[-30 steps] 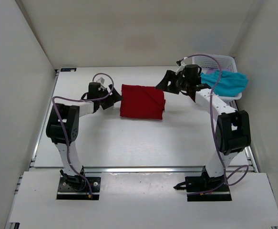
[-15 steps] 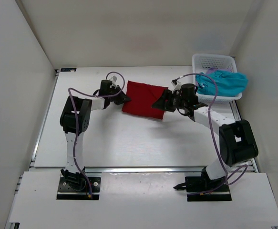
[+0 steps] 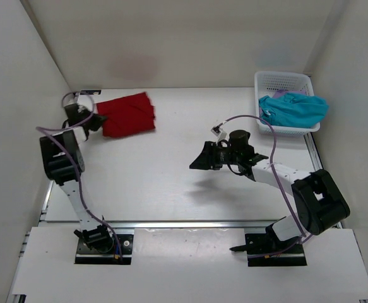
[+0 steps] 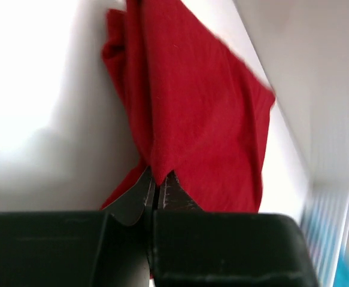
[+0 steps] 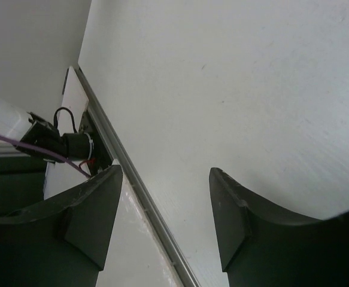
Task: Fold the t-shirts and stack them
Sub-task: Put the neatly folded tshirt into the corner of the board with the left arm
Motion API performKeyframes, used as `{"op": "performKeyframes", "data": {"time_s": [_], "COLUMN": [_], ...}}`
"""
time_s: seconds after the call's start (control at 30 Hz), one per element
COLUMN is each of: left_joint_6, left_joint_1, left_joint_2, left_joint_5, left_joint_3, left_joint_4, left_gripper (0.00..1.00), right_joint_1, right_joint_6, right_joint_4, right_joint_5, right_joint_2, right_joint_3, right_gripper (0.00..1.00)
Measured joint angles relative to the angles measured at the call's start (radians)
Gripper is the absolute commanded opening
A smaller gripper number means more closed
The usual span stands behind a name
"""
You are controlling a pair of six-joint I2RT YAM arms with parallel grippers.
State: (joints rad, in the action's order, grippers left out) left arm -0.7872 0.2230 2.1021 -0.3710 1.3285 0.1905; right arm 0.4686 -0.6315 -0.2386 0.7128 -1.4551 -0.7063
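The left gripper moves to the left in the top view next, where bare tabletop by the wall [image 3: 89, 141] still lies beside it, and releases the red t-shirt [image 3: 128, 115].
The deep red t-shirt [image 3: 128, 115] lies folded at the table's far left, close to the left wall. My left gripper [image 3: 94, 120] is shut on its left edge. In the left wrist view the red t-shirt [image 4: 198, 119] hangs ahead of the left gripper [image 4: 158, 179], a fold of cloth pinched between the closed jaws. A teal blue t-shirt [image 3: 294, 108] is heaped in the white basket [image 3: 283, 79] and spills over its rim. My right gripper [image 3: 199, 161] stands open over the middle of the table, apart from any shirt. Nothing sits between the right gripper's [image 5: 165, 179] fingers.
The basket stands in the far right corner against the wall. White walls close in the left, back and right sides. In the right wrist view, the metal rail [image 5: 132, 179] at the table's near edge and the left arm's base [image 5: 60, 143] show.
My left gripper shut on the red t-shirt and dragged it from the table's middle to the far left. My right arm drew back from the shirt toward the middle, jaws still open.
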Motion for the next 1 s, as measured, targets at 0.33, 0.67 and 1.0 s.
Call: {"op": "performKeyframes", "data": {"time_s": [0.33,0.67,1.0], "left_joint_6": [-0.252,-0.355,-0.396], "left_joint_1": [0.183,0.166,0.217], "left_joint_2": [-0.036,0.142,-0.011], "left_joint_5": [0.100,0.117,0.103], "left_joint_3": [-0.269,0.002,-0.233], "left_joint_4": [0.194,0.181,0.323], "left_gripper": [0.07,0.32,0.99], "right_joint_1": [0.056,0.034,0.016], "right_joint_6": [-0.003,-0.005,0.014], "right_joint_4": [-0.017,-0.008,0.038], "right_joint_5": [0.043,0.048,0.037], "right_joint_2": [0.018,0.124,0.119], "right_joint_3": [0.038,0.110,0.110], "right_gripper": [0.59,0.59,0.67]}}
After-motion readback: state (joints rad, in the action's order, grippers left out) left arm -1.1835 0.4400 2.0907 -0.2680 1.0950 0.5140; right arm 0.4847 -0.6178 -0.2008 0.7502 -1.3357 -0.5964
